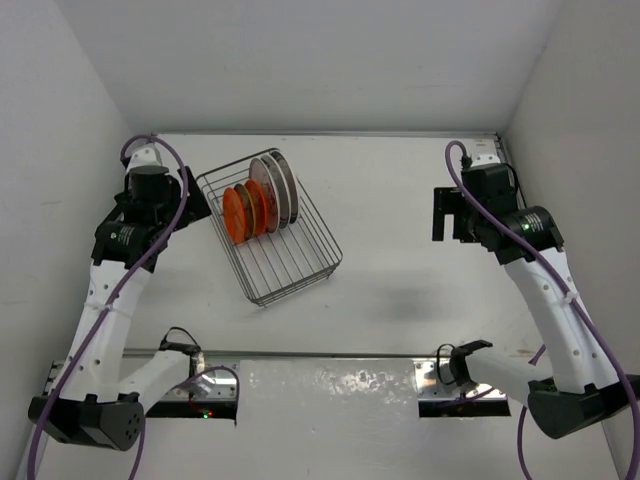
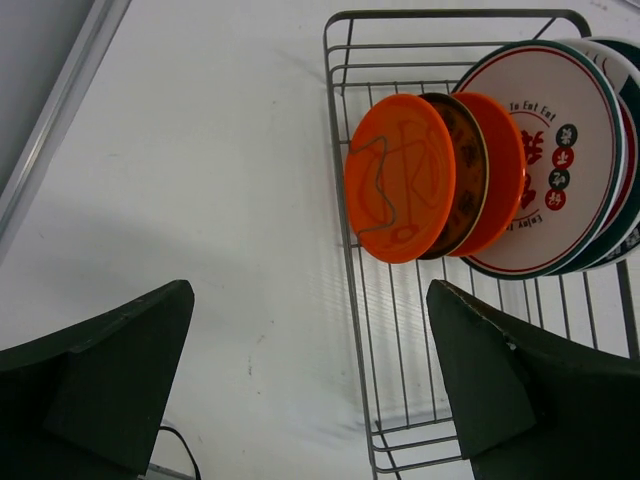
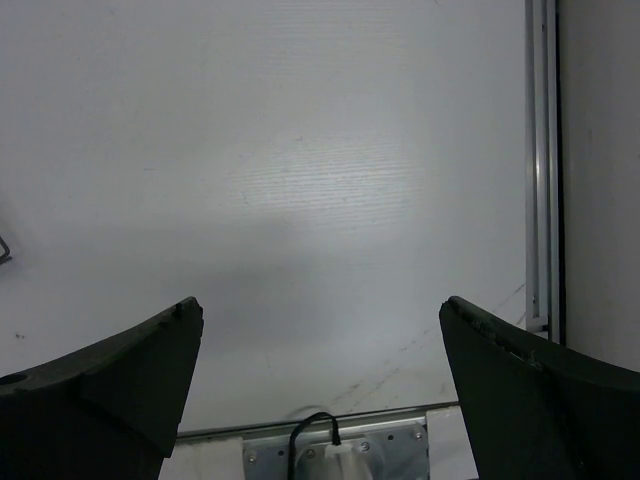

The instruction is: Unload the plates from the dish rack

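The front white plate's teal rim (image 1: pixel 273 182) (image 2: pixel 616 160) stands out past the smaller orange plates. My left gripper will go to the right in the top view and down onto it next.
The dish rack (image 1: pixel 290 255) is a dark wire basket at the table's back left. Several plates stand upright in its far end: two orange ones (image 1: pixel 240 213) in front and larger white ones (image 1: pixel 276 185) behind. In the left wrist view the front orange plate (image 2: pixel 398 178), the second orange plate (image 2: pixel 503 185) and a white plate with a teal-and-red rim (image 2: pixel 565 150) stand in the rack (image 2: pixel 352 270). My left gripper (image 1: pixel 197 207) is open and empty, just left of the rack, its jaws in the air well above the rack's side wire (image 2: pixel 310 340). My right gripper (image 1: pixel 441 213) is open and empty above bare table (image 3: pixel 320 340).
White walls close the table on the left, back and right. A metal rail (image 3: pixel 540 160) runs along the right edge. Metal mounting plates (image 1: pixel 465 385) with cables sit at the near edge by the arm bases.
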`<state>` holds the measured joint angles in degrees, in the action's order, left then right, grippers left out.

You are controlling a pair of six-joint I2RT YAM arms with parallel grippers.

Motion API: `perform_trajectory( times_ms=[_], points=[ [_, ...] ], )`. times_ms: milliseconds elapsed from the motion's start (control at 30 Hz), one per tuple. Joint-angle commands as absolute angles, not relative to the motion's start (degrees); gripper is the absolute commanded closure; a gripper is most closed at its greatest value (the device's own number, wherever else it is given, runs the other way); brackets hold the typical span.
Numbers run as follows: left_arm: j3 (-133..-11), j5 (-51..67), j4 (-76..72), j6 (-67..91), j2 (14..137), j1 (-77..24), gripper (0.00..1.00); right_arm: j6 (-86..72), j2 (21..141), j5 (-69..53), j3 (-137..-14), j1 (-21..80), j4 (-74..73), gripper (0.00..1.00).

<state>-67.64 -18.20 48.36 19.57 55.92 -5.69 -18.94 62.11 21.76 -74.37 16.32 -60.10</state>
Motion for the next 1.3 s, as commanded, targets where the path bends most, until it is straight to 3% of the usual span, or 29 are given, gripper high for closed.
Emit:
perform_trajectory(
  times_ms=[0,233,367,567,600,700,800,867,1067,1233,1267],
  points=[
    [-70.66,-16.44,47.81,20.47,56.69,-6.24,0.00,-20.13,61.26,24.17,-75.59,16.44,-60.29,0.01],
    [-73.91,-5.03,41.95,31.60,63.70,-8.16,0.00,-20.30,61.08,23.38,-73.48,16.35,-60.38,0.01],
    [-78.82,-8.08,38.59,37.96,72.67,-18.25,0.01,-21.71,61.26,23.55,-72.69,16.44,-61.17,0.01],
    [-81.91,-9.66,32.53,42.54,82.78,-20.39,0.17,-21.88,59.77,22.07,-70.93,16.44,-61.61,0.01],
    [-82.61,-10.36,32.26,42.63,83.84,-20.39,0.26,-22.23,59.42,21.71,-70.41,16.44,-61.52,0.01],
    [-86.30,-11.86,33.48,42.80,89.11,-20.39,0.37,-22.94,58.19,20.83,-68.91,16.35,-61.70,0.01],
    [-88.06,-13.18,33.58,42.37,93.41,-20.39,0.42,-22.85,57.83,20.83,-68.55,16.43,-62.22,0.01],
    [-88.68,-14.23,33.40,41.93,94.48,-20.39,0.43,-22.68,57.92,20.83,-68.73,16.35,-62.49,0.01],
    [-90.08,-15.64,33.75,41.22,99.14,-20.30,0.65,-21.97,58.27,21.18,-69.70,16.44,-63.10,0.01],
    [-90.26,-17.05,33.05,41.40,98.35,-20.30,0.78,-21.80,58.62,21.36,-70.75,16.44,-63.28,0.01],
    [-90.52,-17.31,33.05,40.79,98.26,-20.30,0.85,-21.80,58.62,21.27,-70.93,16.35,-63.37,0.01]
  ],
)
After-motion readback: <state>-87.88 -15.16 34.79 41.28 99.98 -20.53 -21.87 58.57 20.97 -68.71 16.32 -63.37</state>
